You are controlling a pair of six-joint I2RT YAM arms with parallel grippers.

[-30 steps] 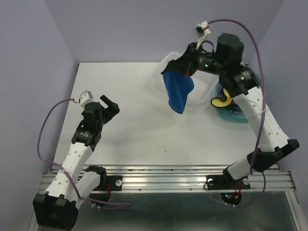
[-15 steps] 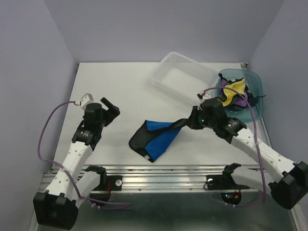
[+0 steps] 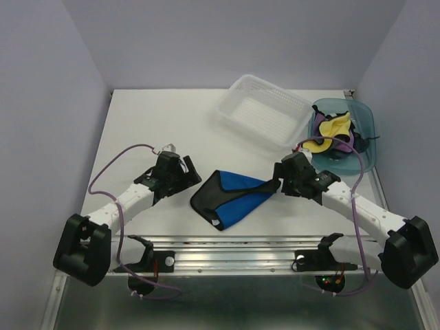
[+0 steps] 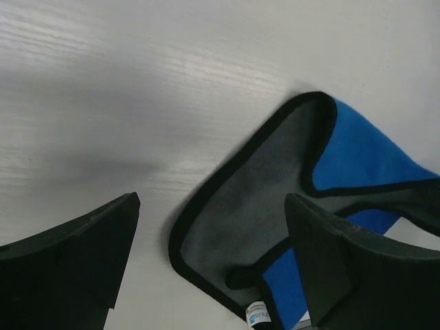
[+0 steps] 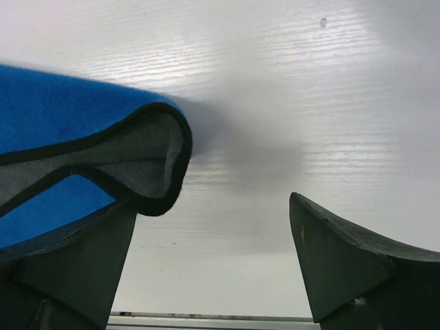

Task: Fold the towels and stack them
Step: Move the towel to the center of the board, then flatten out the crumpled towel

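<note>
Next, my left gripper lowers onto the black edge and closes, since the towel's grey corner (image 3: 194, 201) (image 4: 181, 242) lies on the tabletop between the open fingers, clear of both.
A bright blue towel (image 3: 237, 199) with a grey underside and black edging lies loosely doubled over on the table near the front. In the left wrist view its grey corner (image 4: 268, 206) lies on the table ahead, between the fingers, without touching either. My left gripper (image 3: 188, 179) is open at the towel's left end. My right gripper (image 3: 277, 183) is open at the towel's right end. In the right wrist view the curled towel corner (image 5: 148, 155) lies on the table by my left finger (image 5: 75, 268), not pinched. Yellow (image 3: 335, 126) and purple (image 3: 319, 132) towels sit bunched in the bin.
A translucent teal bin (image 3: 369, 146) stands at the back right. A clear white slotted basket (image 3: 265, 110) is beside it, tilted, with nothing in it. The metal rail (image 3: 227, 249) runs along the near table edge, just in front of the towel.
My right gripper brought the blue towel from above the basket down to the table and opened, letting it go. My left arm swung right and lower, up to the towel's left end.
</note>
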